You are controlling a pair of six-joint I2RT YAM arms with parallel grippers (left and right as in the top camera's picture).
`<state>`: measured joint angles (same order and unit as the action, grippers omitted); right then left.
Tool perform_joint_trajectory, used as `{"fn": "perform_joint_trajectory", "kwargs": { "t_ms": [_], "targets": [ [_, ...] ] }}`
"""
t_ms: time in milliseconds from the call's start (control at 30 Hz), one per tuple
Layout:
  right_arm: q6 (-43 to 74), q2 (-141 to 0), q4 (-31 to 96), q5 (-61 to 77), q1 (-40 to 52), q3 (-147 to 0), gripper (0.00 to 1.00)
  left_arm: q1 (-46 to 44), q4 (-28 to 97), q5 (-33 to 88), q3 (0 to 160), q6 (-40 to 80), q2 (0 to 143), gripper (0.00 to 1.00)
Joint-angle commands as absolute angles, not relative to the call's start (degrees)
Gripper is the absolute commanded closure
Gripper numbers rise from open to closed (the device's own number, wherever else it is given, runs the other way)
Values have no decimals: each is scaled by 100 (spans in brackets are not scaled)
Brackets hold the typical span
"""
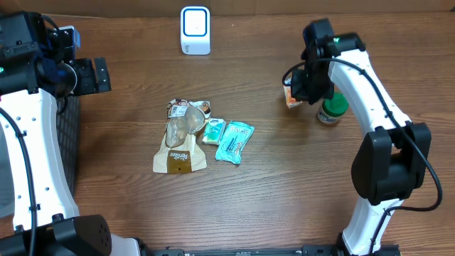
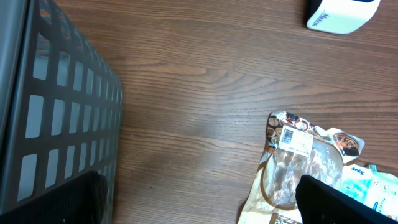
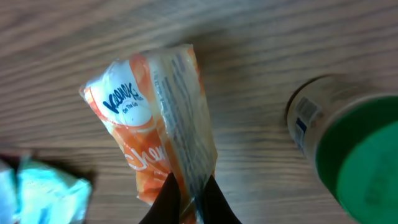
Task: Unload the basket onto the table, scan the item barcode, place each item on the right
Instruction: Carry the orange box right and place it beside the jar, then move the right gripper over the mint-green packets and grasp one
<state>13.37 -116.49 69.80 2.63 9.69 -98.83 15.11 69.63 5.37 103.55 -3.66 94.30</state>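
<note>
My right gripper holds the orange tissue packet (image 1: pixel 290 100) just above bare wood, so it will lower the packet a little next, then release it beside the green-lidded bottle.
My right gripper (image 1: pixel 299 89) is shut on an orange tissue packet (image 1: pixel 290 100), pinching its clear back seam between the black fingers (image 3: pixel 166 198). The packet (image 3: pixel 134 124) hangs just above the wood, its white-and-orange printed face turned left. The white barcode scanner (image 1: pixel 195 30) stands at the back centre, well left of that packet, and its corner (image 2: pixel 341 14) shows in the left wrist view. My left gripper (image 1: pixel 93 75) hovers open at the far left beside the basket, holding nothing (image 2: pixel 202 210).
A green-lidded bottle (image 1: pixel 332 108) stands right beside the held packet (image 3: pixel 348 149). At mid-table lie a brown pouch (image 1: pixel 180 139) with a white label (image 2: pixel 295 140), a small green packet (image 1: pixel 212 131) and a teal packet (image 1: pixel 234 141). A dark mesh basket (image 2: pixel 56 106) sits at the left edge.
</note>
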Motion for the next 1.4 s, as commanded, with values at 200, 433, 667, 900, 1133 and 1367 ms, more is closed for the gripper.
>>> {"fn": "perform_joint_trajectory", "kwargs": {
  "t_ms": [200,433,667,900,1133,1367],
  "targets": [
    [1352,-11655,6650,-75,694,-9356,96,1535,6963,537,10429,-515,9445,1],
    [1352,-11655,6632,-102,668,-9356,81,1535,6963,539,10429,-515,9445,0],
    [1356,-11653,6628,-95,668,-9498,49,1535,6963,537,10429,-515,9445,0],
    [1326,-11636,7609,613,681,-10656,56,1535,6963,537,10429,-515,9445,0],
    [980,-11260,8508,934,880,-11371,61,1535,6963,539,10429,-515,9445,1],
    [1225,-11069,8547,1192,1269,-11238,48,1535,6963,537,10429,-515,9445,0]
  ]
}}
